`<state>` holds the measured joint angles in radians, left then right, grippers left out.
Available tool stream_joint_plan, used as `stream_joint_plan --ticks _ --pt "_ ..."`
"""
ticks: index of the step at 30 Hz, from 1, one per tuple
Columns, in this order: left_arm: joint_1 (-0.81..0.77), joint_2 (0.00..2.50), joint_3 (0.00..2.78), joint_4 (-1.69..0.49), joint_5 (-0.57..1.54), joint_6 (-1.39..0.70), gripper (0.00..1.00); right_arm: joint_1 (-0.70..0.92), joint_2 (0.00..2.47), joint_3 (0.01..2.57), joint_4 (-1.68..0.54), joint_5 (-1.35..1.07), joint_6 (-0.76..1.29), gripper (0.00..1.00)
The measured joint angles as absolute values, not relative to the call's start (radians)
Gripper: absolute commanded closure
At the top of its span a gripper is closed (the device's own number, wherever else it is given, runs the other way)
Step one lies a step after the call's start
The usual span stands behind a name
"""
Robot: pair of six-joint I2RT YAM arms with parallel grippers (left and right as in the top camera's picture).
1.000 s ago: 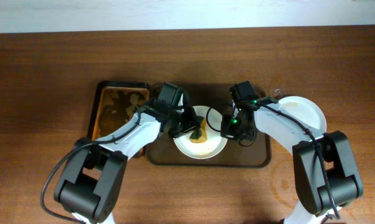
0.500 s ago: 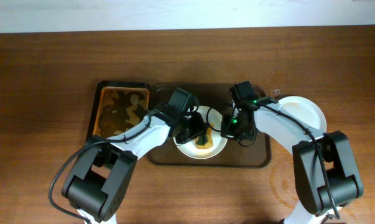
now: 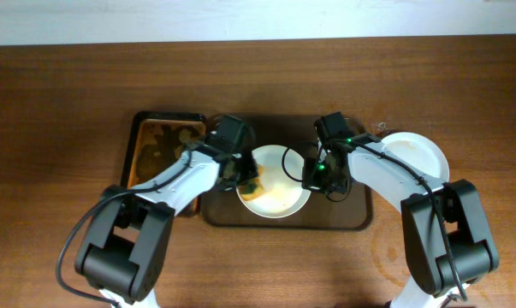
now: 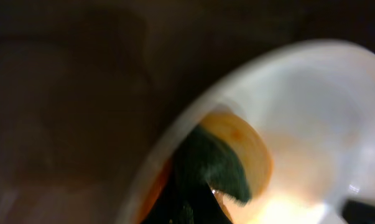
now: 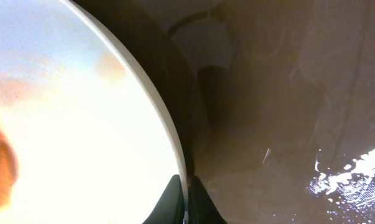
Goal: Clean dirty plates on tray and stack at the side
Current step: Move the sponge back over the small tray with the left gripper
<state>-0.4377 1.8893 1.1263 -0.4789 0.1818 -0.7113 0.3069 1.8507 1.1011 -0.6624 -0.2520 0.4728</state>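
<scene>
My left gripper lifts off the plate next, moves over and lowers to release the sponge (image 3: 252, 183). The bottom at the amber tray's middle (image 3: 162, 164) holds only sauce residue.
A white plate (image 3: 279, 198) with an orange sauce smear lies in the middle of the dark brown tray (image 3: 353, 216). My left gripper (image 3: 245, 178) is shut on a dark green and yellow-orange sponge (image 3: 252, 183) and presses it on the plate's left part. In the left wrist view the sponge (image 4: 209, 165) shows its own yellow-orange side around the green. My right gripper (image 3: 310, 175) is shut on the plate's right rim. In the right wrist view its fingers (image 5: 186, 200) pinch that rim (image 5: 155, 109). A clean white plate (image 3: 420, 154) sits on the table to the right of the tray.
A smaller black-rimmed amber tray (image 3: 159, 147) with sauce residue stands just left of the brown tray. Wet streaks (image 5: 349, 177) show on the brown tray's surface near the right gripper. Bare wooden table (image 3: 69, 103) lies all round.
My left gripper has moved the sponge from the plate's middle to its left part. The right gripper has kept its hold on the rim.
</scene>
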Motion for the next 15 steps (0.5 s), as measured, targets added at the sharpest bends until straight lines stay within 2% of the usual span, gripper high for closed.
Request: stream_joint_plan --ticks 5,11,12,13,15 --pt "-0.431 1.832 1.103 -0.491 0.114 -0.545 1.00 0.310 1.851 1.101 -0.663 -0.262 0.472 0.96" --pt "-0.401 1.551 1.092 -0.513 0.075 -0.489 1.00 0.309 1.851 1.101 -0.672 -0.252 0.472 0.95" --pt "-0.385 1.517 1.093 -0.525 0.068 -0.488 1.00 0.309 1.851 1.101 -0.672 -0.252 0.472 0.77" --pt "-0.363 1.502 1.093 -0.552 0.054 -0.486 1.00 0.309 1.851 1.101 -0.671 -0.251 0.472 0.67" --pt "-0.307 1.504 1.092 -0.619 0.023 -0.478 1.00 0.309 1.851 1.101 -0.661 -0.236 0.475 0.69"
